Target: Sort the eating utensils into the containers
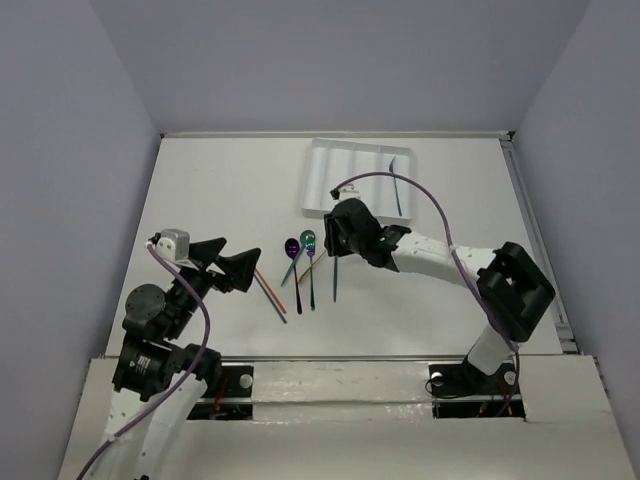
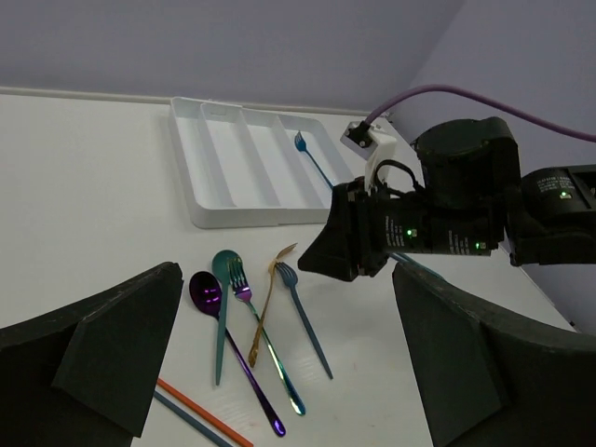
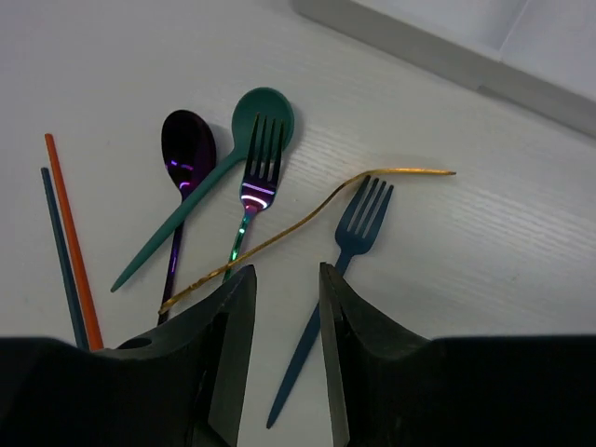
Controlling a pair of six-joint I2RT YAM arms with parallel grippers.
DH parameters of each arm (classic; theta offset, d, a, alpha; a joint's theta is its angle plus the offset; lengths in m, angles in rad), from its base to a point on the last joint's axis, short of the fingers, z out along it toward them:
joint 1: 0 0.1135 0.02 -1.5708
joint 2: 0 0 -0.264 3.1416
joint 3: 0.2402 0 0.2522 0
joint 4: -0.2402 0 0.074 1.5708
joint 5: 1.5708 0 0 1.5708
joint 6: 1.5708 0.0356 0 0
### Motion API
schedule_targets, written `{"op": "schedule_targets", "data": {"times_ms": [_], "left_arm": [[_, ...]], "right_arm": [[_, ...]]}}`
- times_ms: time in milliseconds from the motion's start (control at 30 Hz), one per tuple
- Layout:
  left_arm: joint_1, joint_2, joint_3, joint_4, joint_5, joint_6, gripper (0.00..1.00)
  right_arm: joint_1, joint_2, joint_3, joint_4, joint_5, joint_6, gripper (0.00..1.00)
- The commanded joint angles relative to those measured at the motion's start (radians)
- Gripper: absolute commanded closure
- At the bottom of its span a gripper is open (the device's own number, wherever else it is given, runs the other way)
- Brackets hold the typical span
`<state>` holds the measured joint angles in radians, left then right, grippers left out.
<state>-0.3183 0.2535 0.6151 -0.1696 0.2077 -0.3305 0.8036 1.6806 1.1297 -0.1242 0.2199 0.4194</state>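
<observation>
The right gripper will next go down toward the spoons to the handle of the gold fork, which is uncovered between the iridescent fork and blue fork.
Several utensils lie together mid-table: a purple spoon [image 3: 188,144], a teal spoon [image 3: 264,110], an iridescent fork [image 3: 256,177], a gold fork [image 3: 307,219] lying on its side, and a blue fork [image 3: 358,223]. An orange chopstick [image 3: 70,242] and a teal chopstick [image 3: 58,242] lie to their left. My right gripper [image 3: 284,279] hovers over them, open by a narrow gap and empty, with the blue fork's handle beside its right finger. My left gripper [image 2: 289,372] is wide open and empty, raised well above the table near the chopsticks [image 1: 270,293]. The white tray [image 1: 322,180] holds one blue fork [image 1: 398,190] in its right compartment.
The right arm [image 1: 440,255] reaches across from the right, with a purple cable [image 1: 420,195] looping above the tray. Grey walls enclose the table on three sides. The tray's other compartments [image 2: 237,158] show no utensils in the left wrist view.
</observation>
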Motion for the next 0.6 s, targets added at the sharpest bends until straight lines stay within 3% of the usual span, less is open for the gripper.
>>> {"op": "schedule_targets", "data": {"times_ms": [0, 133, 267, 567], "left_arm": [[0.005, -0.014, -0.005, 0.048, 0.013, 0.007, 0.01], [0.005, -0.014, -0.005, 0.048, 0.013, 0.007, 0.01], [0.005, -0.011, -0.006, 0.050, 0.016, 0.007, 0.01], [0.005, -0.007, -0.006, 0.051, 0.024, 0.008, 0.01]], "right_arm": [[0.074, -0.012, -0.013, 0.034, 0.088, 0.108, 0.56], [0.085, 0.031, -0.011, 0.040, 0.108, 0.208, 0.43], [0.094, 0.071, -0.031, 0.106, 0.113, 0.286, 0.42], [0.094, 0.162, 0.033, 0.084, 0.130, 0.337, 0.45]]}}
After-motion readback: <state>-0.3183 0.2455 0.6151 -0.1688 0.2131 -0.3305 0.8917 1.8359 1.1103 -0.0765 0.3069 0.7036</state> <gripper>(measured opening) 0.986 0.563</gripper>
